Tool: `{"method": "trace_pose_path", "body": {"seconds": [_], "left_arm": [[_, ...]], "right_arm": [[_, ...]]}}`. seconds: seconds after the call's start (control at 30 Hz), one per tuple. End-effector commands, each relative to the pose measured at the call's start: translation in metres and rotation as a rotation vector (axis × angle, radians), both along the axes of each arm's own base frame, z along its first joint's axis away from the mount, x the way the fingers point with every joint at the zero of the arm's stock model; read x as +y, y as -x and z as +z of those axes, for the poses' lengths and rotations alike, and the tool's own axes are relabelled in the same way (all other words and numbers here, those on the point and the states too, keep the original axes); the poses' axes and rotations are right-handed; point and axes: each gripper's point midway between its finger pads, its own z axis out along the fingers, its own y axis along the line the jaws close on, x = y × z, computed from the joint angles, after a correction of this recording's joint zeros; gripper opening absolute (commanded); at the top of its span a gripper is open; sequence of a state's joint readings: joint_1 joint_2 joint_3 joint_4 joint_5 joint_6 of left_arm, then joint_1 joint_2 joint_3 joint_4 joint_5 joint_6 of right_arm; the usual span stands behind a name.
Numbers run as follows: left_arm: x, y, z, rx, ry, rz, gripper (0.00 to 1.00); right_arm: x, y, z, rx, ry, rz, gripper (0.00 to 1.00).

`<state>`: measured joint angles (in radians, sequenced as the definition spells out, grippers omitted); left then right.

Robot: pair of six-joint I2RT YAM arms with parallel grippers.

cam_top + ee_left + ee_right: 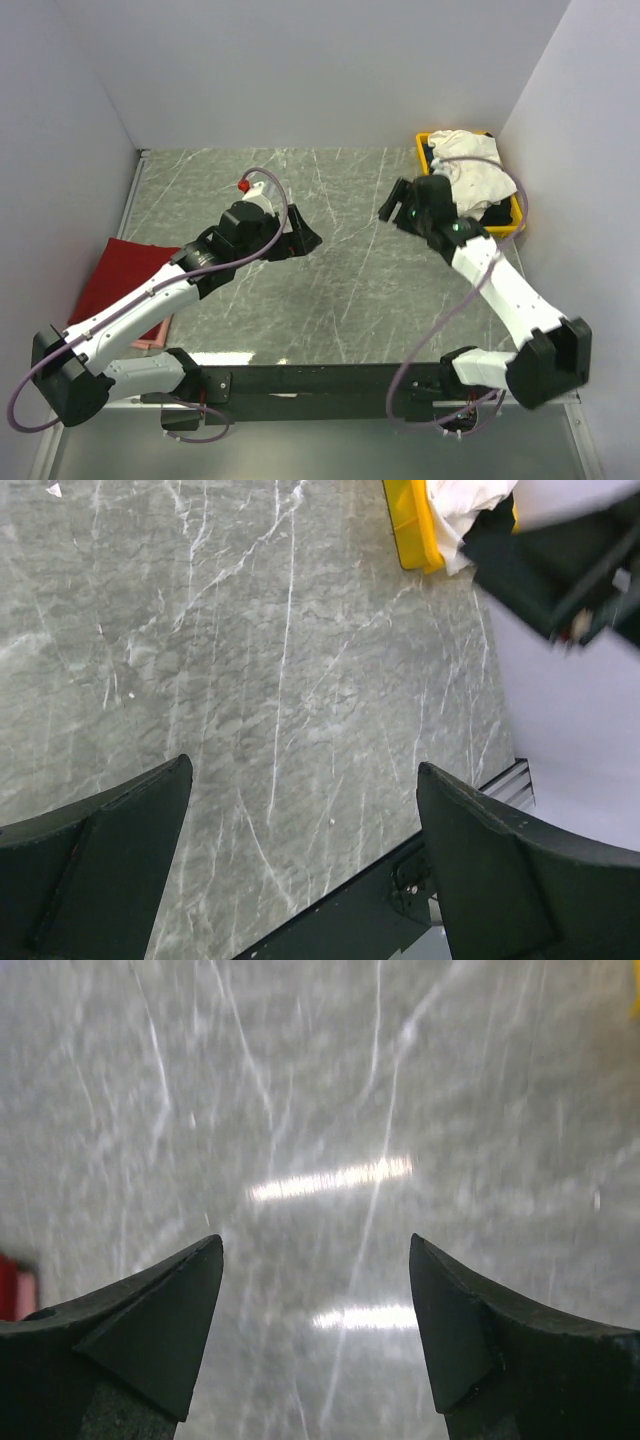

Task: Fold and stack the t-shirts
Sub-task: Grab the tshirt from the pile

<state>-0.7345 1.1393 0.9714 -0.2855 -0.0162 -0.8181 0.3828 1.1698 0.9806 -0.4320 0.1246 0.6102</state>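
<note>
The robot's right gripper will next move toward the right in the top view and down onto the cream-white t-shirt's bunched fold [477, 193], because that fold is the highest in the tray [424, 152].
A dark red t-shirt [115, 283] lies folded flat at the table's left edge, partly under my left arm; a sliver of it shows in the right wrist view [12, 1285]. A crumpled cream-white t-shirt [470, 172] fills the yellow tray [424, 152] at the back right, and shows in the left wrist view [462, 502]. The dark blue t-shirt is partly in view in the tray, under the white one. My left gripper [300, 238] is open and empty over the table's middle [305, 770]. My right gripper [393, 205] is open and empty just left of the tray [315, 1245].
The grey marble tabletop [330, 290] lies between the two grippers. White walls close the back and both sides. A dark item [495, 214] sits in the tray's near end. A black rail [320, 380] runs along the near edge.
</note>
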Motion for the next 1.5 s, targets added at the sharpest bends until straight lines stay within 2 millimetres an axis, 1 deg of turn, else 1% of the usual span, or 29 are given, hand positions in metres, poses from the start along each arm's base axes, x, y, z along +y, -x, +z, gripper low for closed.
{"method": "trace_pose_path", "body": {"seconds": [0.0,0.07,0.1,0.13,0.17,0.2,0.23,0.27,0.3,0.37,0.4,0.43,0.47,0.5,0.57,0.6,0.67,0.77,0.87,0.97,1.07,1.13,1.2,1.23,1.3,1.33,1.4,1.43,1.47], "left_arm": [[0.003,0.008,0.022,-0.029,-0.015,-0.037,1.0],[0.007,0.012,0.022,-0.016,-0.03,-0.041,0.99],[0.008,0.014,0.022,-0.017,-0.033,-0.043,1.0],[0.01,0.015,0.022,-0.017,-0.036,-0.042,0.99],[0.012,0.018,0.024,-0.019,-0.036,-0.042,0.99],[0.017,0.015,0.024,-0.028,-0.047,-0.019,0.99],[0.019,0.015,0.023,-0.027,-0.055,-0.012,0.99],[0.022,0.016,0.022,-0.024,-0.067,-0.008,1.0],[0.024,0.017,0.022,-0.024,-0.071,-0.006,0.99],[0.026,0.018,0.02,-0.023,-0.084,-0.006,0.99],[0.026,0.019,0.02,-0.022,-0.086,-0.008,0.99],[0.026,0.019,0.02,-0.025,-0.087,-0.01,0.99],[0.026,0.019,0.019,-0.024,-0.092,-0.013,0.99],[0.026,0.019,0.019,-0.022,-0.093,-0.015,0.99],[0.025,0.019,0.018,-0.023,-0.099,-0.023,0.99],[0.025,0.019,0.018,-0.023,-0.101,-0.027,0.99],[0.024,0.018,0.015,-0.018,-0.113,-0.031,1.0],[0.024,0.017,0.012,-0.011,-0.124,-0.037,0.99],[0.025,0.016,0.011,-0.012,-0.128,-0.038,0.99],[0.026,0.015,0.011,-0.013,-0.13,-0.039,0.99],[0.026,0.015,0.009,-0.009,-0.134,-0.04,0.99],[0.027,0.014,0.01,-0.01,-0.135,-0.039,0.99],[0.027,0.013,0.009,-0.008,-0.136,-0.04,1.0],[0.027,0.013,0.008,-0.007,-0.136,-0.04,0.99],[0.028,0.012,0.01,-0.01,-0.133,-0.036,0.99],[0.028,0.011,0.01,-0.01,-0.133,-0.035,1.0],[0.028,0.011,0.01,-0.01,-0.131,-0.034,0.99],[0.028,0.011,0.01,-0.01,-0.131,-0.032,0.99],[0.029,0.011,0.011,-0.012,-0.129,-0.031,0.99]], "right_arm": [[-0.02,-0.054,0.036,-0.056,-0.002,-0.096,0.81],[-0.037,-0.073,0.039,-0.048,0.014,-0.148,0.8],[-0.056,-0.086,0.03,-0.019,0.028,-0.205,0.8],[-0.07,-0.097,0.041,-0.037,0.033,-0.25,0.8],[-0.081,-0.104,0.042,-0.038,0.033,-0.279,0.8],[-0.105,-0.113,0.034,-0.016,0.034,-0.34,0.79],[-0.116,-0.12,0.04,-0.026,0.028,-0.366,0.79],[-0.126,-0.123,0.039,-0.021,0.029,-0.39,0.79],[-0.151,-0.129,0.034,-0.01,0.03,-0.446,0.79],[-0.168,-0.134,0.025,0.007,0.024,-0.481,0.78],[-0.175,-0.137,0.015,0.029,0.022,-0.492,0.78],[-0.189,-0.139,0.009,0.037,0.017,-0.517,0.78],[-0.193,-0.141,0.003,0.048,0.012,-0.519,0.77],[-0.198,-0.145,-0.009,0.074,0.014,-0.524,0.77],[-0.211,-0.147,-0.019,0.095,0.015,-0.545,0.76],[-0.215,-0.149,-0.028,0.111,0.015,-0.551,0.76],[-0.227,-0.151,-0.035,0.115,0.01,-0.568,0.76],[-0.237,-0.157,-0.059,0.168,0.007,-0.575,0.75],[-0.242,-0.162,-0.066,0.183,0.017,-0.583,0.75],[-0.243,-0.17,-0.082,0.206,0.009,-0.578,0.75],[-0.241,-0.176,-0.088,0.214,-0.006,-0.571,0.74],[-0.238,-0.179,-0.087,0.204,-0.024,-0.556,0.69],[-0.235,-0.177,-0.085,0.196,-0.035,-0.553,0.63],[-0.235,-0.179,-0.083,0.181,-0.038,-0.549,0.57],[-0.235,-0.178,-0.077,0.17,-0.036,-0.545,0.5],[-0.234,-0.176,-0.076,0.178,-0.035,-0.544,0.41],[-0.234,-0.178,-0.068,0.165,-0.035,-0.533,0.31],[-0.232,-0.177,-0.065,0.165,-0.035,-0.529,0.21],[-0.232,-0.176,-0.058,0.153,-0.036,-0.527,0.14]]}}
